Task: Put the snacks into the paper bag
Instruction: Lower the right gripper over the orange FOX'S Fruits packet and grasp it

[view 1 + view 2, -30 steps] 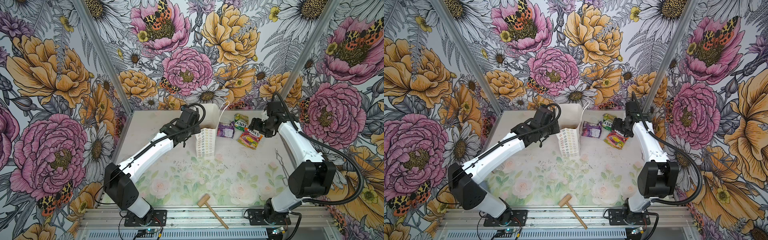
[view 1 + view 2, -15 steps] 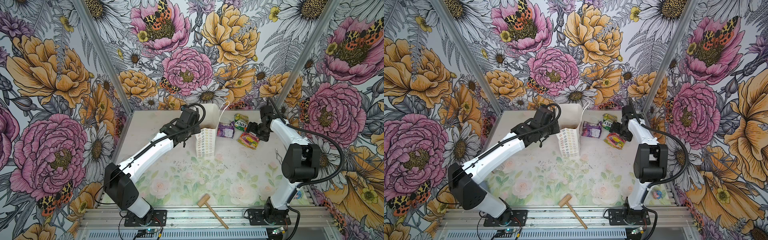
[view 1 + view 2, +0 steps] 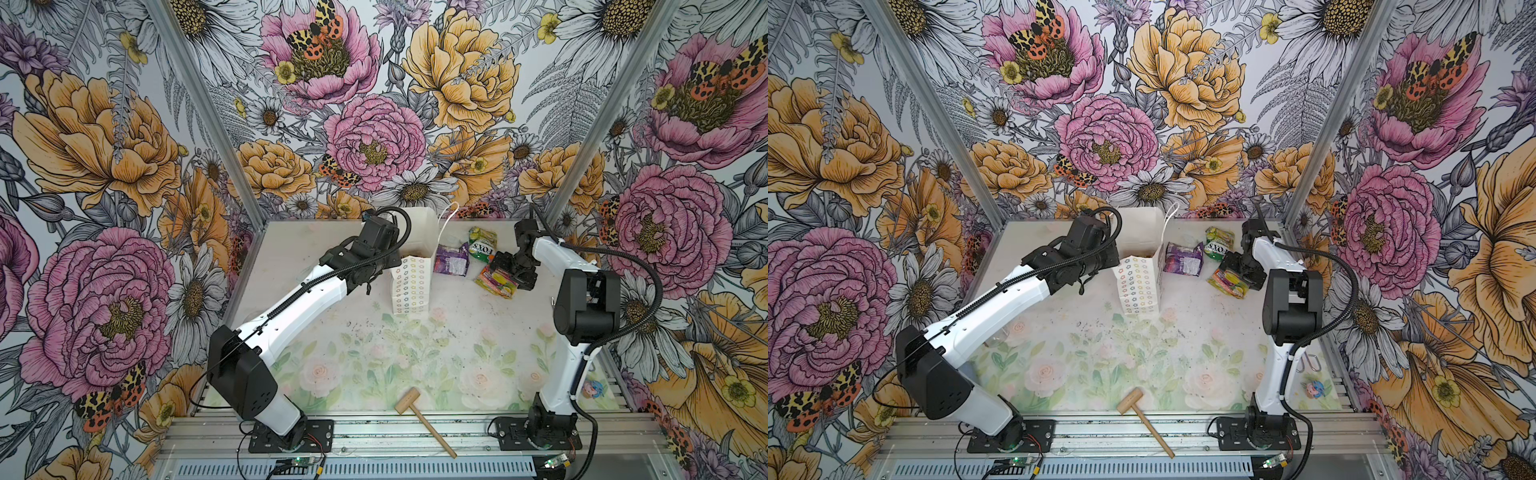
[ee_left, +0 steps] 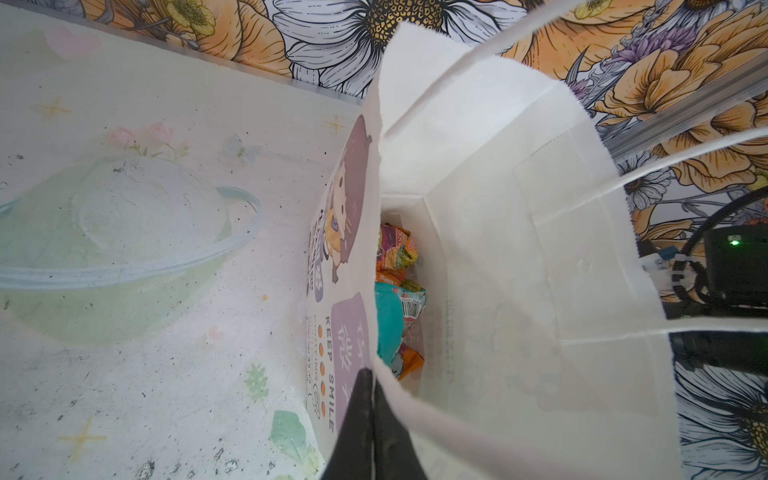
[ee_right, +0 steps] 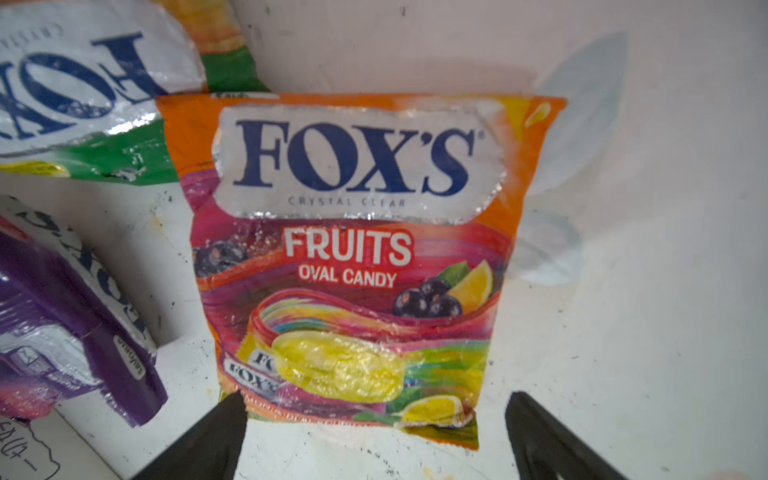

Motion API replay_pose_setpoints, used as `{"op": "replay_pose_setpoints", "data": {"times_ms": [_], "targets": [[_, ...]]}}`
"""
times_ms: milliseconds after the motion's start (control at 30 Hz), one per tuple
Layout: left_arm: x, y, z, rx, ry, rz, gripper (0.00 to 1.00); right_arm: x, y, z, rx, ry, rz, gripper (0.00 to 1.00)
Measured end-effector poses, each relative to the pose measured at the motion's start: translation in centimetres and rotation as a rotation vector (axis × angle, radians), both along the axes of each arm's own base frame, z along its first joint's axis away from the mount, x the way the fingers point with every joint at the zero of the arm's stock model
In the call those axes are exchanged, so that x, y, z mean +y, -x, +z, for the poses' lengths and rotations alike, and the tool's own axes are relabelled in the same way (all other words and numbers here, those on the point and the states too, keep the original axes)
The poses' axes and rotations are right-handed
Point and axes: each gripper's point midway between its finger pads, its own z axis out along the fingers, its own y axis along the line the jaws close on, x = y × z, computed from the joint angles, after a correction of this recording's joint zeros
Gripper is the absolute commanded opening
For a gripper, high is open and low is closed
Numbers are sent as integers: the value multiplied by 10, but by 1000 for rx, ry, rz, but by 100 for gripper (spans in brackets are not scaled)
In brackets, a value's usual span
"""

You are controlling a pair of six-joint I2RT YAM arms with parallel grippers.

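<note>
The open fingers already span the orange packet's width, so I should lower my right gripper over the packet's middle (image 3: pixel 496 279) (image 5: pixel 350 276) and close it across the printed front.
The white paper bag (image 3: pixel 411 286) (image 3: pixel 1139 286) stands upright near the back middle of the table, mouth open. My left gripper (image 4: pixel 373 376) is shut on its rim, on the bag's left side in both top views (image 3: pixel 390 261). Inside the paper bag (image 4: pixel 498 249) lie a teal packet (image 4: pixel 390 328) and orange-pink ones (image 4: pixel 395 249). To its right, three snacks lie on the table: purple (image 3: pixel 451 259), green (image 3: pixel 482 245) and an orange FOX'S packet (image 3: pixel 496 284) (image 5: pixel 353 257). My right gripper (image 5: pixel 374 397) (image 3: pixel 505 270) hangs open just over the orange packet's end, fingertips either side.
A wooden mallet (image 3: pixel 424 419) (image 3: pixel 1144 419) lies at the table's front edge. Flowered walls close in behind and on both sides. The green packet (image 5: pixel 95 104) and purple packet (image 5: pixel 54 307) lie close beside the orange one.
The right arm has reached down, its elbow swinging towards the back, and its jaws have spread wider over the orange packet. The left arm and bag have not moved.
</note>
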Motion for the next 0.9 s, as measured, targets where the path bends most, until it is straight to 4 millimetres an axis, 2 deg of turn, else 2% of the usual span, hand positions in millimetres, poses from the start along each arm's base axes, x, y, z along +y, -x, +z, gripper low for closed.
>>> {"op": "replay_pose_setpoints", "data": {"times_ms": [333,467,633,833,900], "targets": [[-2,-1,0,-1,4,-3,0,-6,-18,-5,-21,-2,-27,99],[-2,-1,-1,-1,4,-3,0,-6,-24,-16,-9,-6,-35,99],[-2,-1,0,-1,4,-3,0,-6,-24,-30,17,-8,-36,99],[-2,-1,0,-1,4,-3,0,-6,-24,-31,18,-13,-38,99],[-2,-1,-1,-1,4,-3,0,-6,-24,-31,19,-12,-38,96]]}}
